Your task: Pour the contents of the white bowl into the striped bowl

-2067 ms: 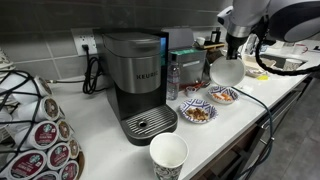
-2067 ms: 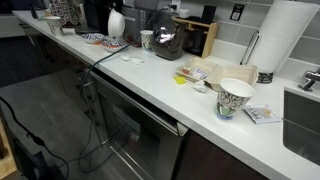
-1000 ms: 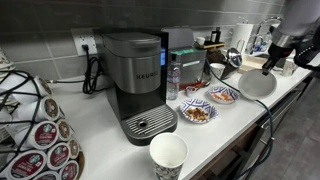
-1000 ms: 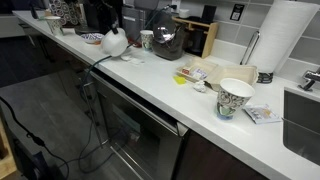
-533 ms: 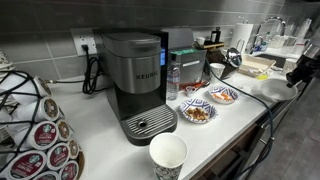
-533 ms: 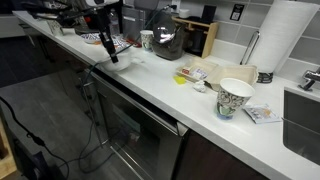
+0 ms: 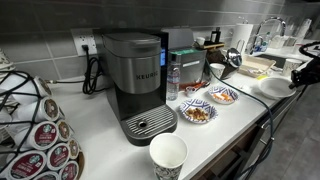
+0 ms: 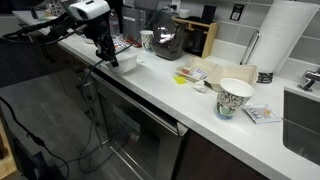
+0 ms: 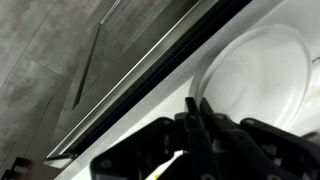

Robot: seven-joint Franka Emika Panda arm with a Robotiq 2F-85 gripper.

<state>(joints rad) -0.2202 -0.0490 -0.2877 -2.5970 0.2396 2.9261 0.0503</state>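
My gripper is holding the tipped white bowl and will next move outward to the bare counter, level the bowl there and release it clear of the counter's edge.
The white bowl [image 7: 270, 88] is held low above the white counter near its front edge, to the right of the patterned bowls; it also shows in an exterior view [image 8: 127, 62] and fills the upper right of the wrist view [image 9: 255, 75]. My gripper [image 9: 195, 108] is shut on its rim and shows in both exterior views [image 7: 295, 76] [image 8: 108, 56]. The bowl's inside looks plain white. The striped bowl [image 7: 223, 95] sits on the counter with orange-red bits in it, left of the white bowl.
A busier blue-and-white dish with brown food [image 7: 197, 113] sits next to the striped bowl. A Keurig machine [image 7: 140, 80], a pod carousel [image 7: 40, 130] and a white paper cup [image 7: 168, 157] stand left. A patterned cup [image 8: 235, 98] and sink [image 8: 305, 115] lie further along.
My gripper carried the white bowl from above the patterned bowls out towards the counter's front edge and lowered it to just above the counter.
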